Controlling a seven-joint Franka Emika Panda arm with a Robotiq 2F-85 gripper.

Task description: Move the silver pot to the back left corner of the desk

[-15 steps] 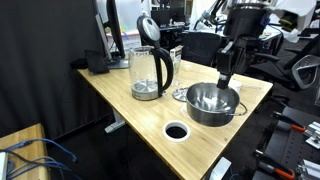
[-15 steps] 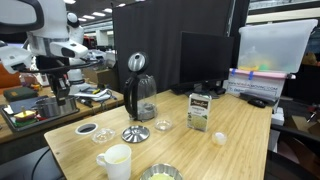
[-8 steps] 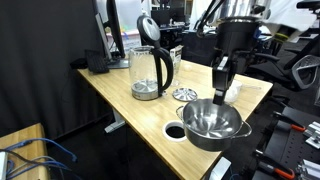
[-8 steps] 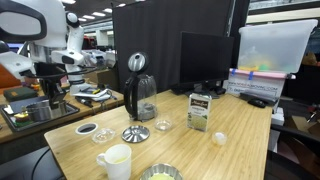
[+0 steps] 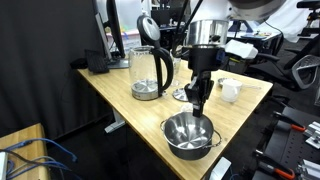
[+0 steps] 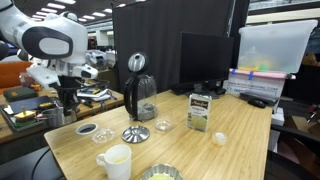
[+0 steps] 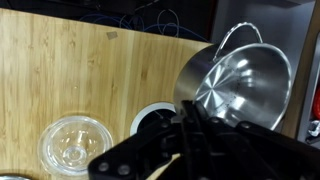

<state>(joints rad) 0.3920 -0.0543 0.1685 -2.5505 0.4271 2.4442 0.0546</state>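
I will lower my gripper toward the desk's near end beside the cable hole [image 6: 87,128], so that the tilted pot is standing level before I let go of its rim.
My gripper [image 5: 198,104] is shut on the rim of the silver pot [image 5: 188,135] and holds it tilted just above the near end of the light wooden desk [image 5: 120,95], beside the cable hole. In an exterior view the pot [image 6: 55,117] hangs below the gripper [image 6: 64,102] at the desk's [image 6: 200,150] edge, beside the black cable hole [image 6: 87,128]. In the wrist view the pot [image 7: 240,85] sits against my dark fingers [image 7: 185,135], with the cable hole [image 7: 148,118] just beside them.
A glass kettle [image 5: 150,70] with a black handle stands mid-desk, also seen in an exterior view [image 6: 140,95]. A flat silver disc [image 5: 183,94], a white cup [image 5: 230,90], a small glass dish [image 7: 72,145], a box [image 6: 200,110] and a monitor [image 6: 205,60] are on the desk.
The arm has carried the pot a little closer to the cable hole and lower. Nothing else moved.
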